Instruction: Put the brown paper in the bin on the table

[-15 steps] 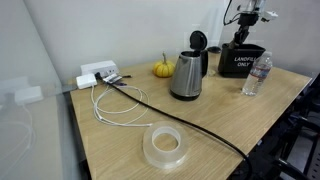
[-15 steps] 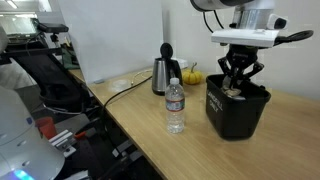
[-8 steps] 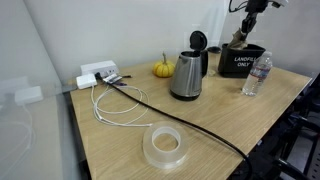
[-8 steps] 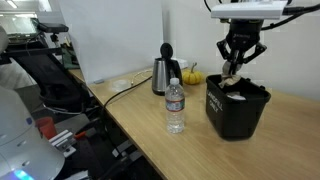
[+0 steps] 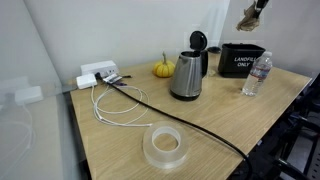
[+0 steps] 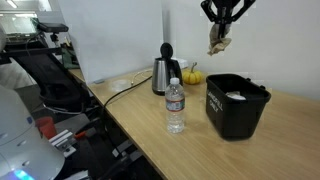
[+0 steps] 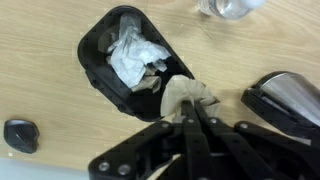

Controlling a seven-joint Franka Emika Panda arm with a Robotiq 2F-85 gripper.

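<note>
The brown paper is hanging high above the table, so my gripper needs to go down next toward the bare tabletop (image 5: 221, 82) (image 7: 227, 78) between the bin and the kettle to let go of the paper.
My gripper (image 6: 222, 22) hangs high above the table, shut on the brown paper (image 6: 217, 40), a crumpled tan scrap dangling from the fingertips. In an exterior view only the gripper's tip (image 5: 253, 11) and the paper (image 5: 246, 18) show at the top edge. The wrist view shows the closed fingers (image 7: 189, 118) pinching the paper (image 7: 192, 94). The black bin (image 6: 238, 108) with white lettering stands open on the light wood table (image 5: 210, 120), well below the gripper. It also shows in an exterior view (image 5: 241, 59) and in the wrist view (image 7: 93, 60), with white crumpled paper (image 7: 135, 55) inside.
A steel kettle (image 5: 187, 75) stands next to the bin, with a small orange pumpkin (image 5: 162, 69) behind it. A water bottle (image 5: 258, 75) stands in front of the bin. A tape roll (image 5: 165, 147), cables (image 5: 120, 100) and a white power strip (image 5: 98, 73) lie further along the table.
My gripper has risen straight up from inside the bin's mouth to well above it, carrying the brown paper with it. Nothing else has moved.
</note>
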